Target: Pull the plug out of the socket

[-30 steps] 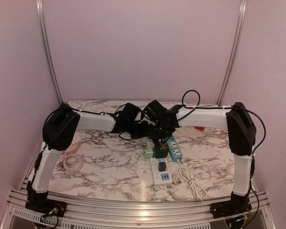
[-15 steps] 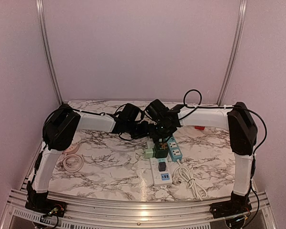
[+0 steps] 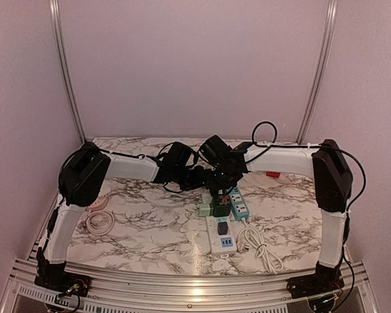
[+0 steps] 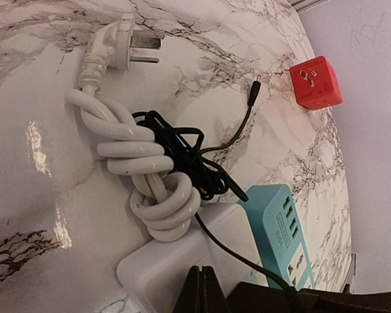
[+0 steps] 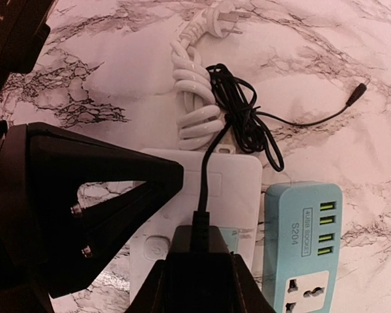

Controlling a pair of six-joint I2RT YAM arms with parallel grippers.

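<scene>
I will next lift my right gripper, swing past the blue socket strip and go down to let go of the plug, because bare tabletop is to its right in the top view.
A black plug point(image 5: 205, 251) with a thin black cord stands on the white socket strip point(image 5: 231, 189). My right gripper point(image 5: 197, 270) is shut on it, one finger on each side. The top view shows the plug point(image 3: 218, 206) at the far end of the strip point(image 3: 223, 238), under the right gripper point(image 3: 220, 194). My left gripper point(image 4: 202, 288) is shut with nothing in it, and its tips press down on the strip's white top point(image 4: 173, 261) right beside the plug. In the right wrist view it shows as a black wedge point(image 5: 85, 208) at the left.
A blue socket strip point(image 3: 238, 203) lies against the white one's right side, and a pale green adapter point(image 3: 202, 210) against its left. A coiled white cord point(image 4: 137, 150) tangled with black wire lies beyond. A red cube adapter point(image 4: 316, 81) and another white cable point(image 3: 99, 222) lie further off.
The right arm has edged slightly to the right. The left gripper stays where it was.
</scene>
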